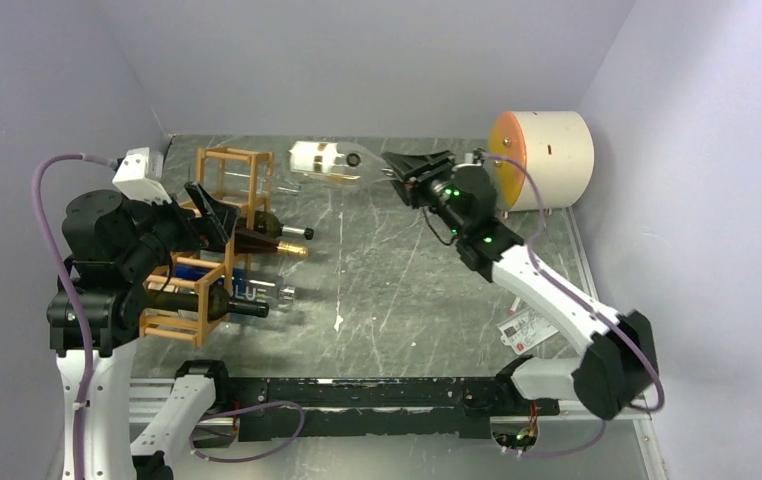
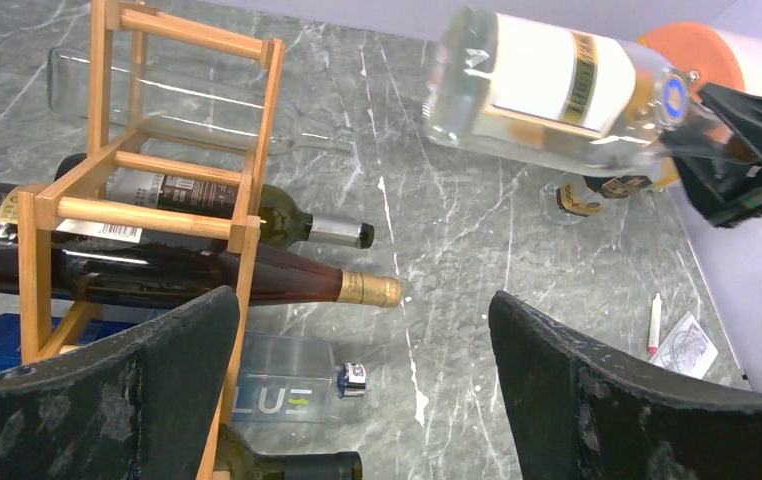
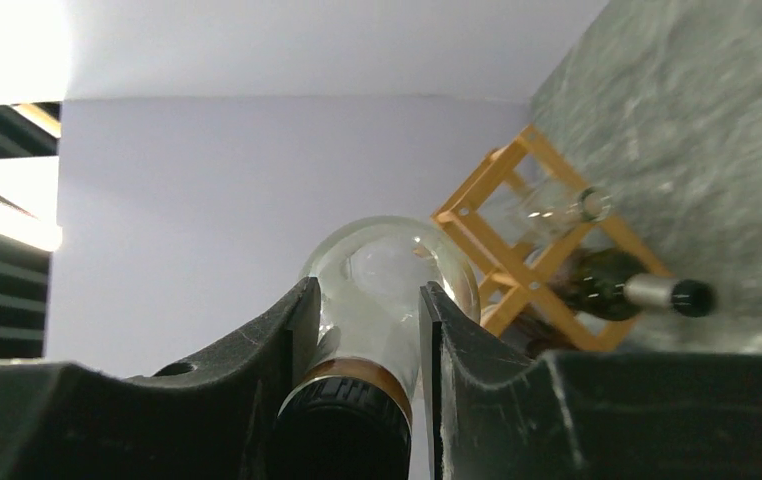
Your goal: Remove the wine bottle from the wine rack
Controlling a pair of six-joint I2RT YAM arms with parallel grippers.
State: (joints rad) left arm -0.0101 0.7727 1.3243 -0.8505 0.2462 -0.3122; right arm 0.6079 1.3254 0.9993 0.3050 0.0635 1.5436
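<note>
My right gripper moves to the bare tabletop by the drum next, below it and to its left in the top view. It turns the level bottle upright, lowers and releases.
The wine bottle (image 1: 332, 162) is clear glass with a white and gold label. It hangs level in the air to the right of the wine rack (image 1: 235, 158), apart from it. My right gripper (image 1: 395, 166) is shut on its neck just behind the dark cap, and the right wrist view shows the glass shoulder (image 3: 387, 265) between the pads. In the left wrist view the bottle (image 2: 547, 90) floats at the upper right, over bare counter to the right of the wooden rack (image 2: 257, 130). My left gripper (image 2: 362, 300) is open and empty beside the rack's front.
Several bottles lie in the rack: a clear one (image 2: 187, 105) on top, a green one (image 2: 287, 220), a dark gold-foiled one (image 2: 257, 275) and a dark green one (image 1: 227, 305). A square clear bottle (image 2: 287, 390) lies below. A white drum (image 1: 547, 160) stands back right, a card (image 1: 527, 328) near the right arm.
</note>
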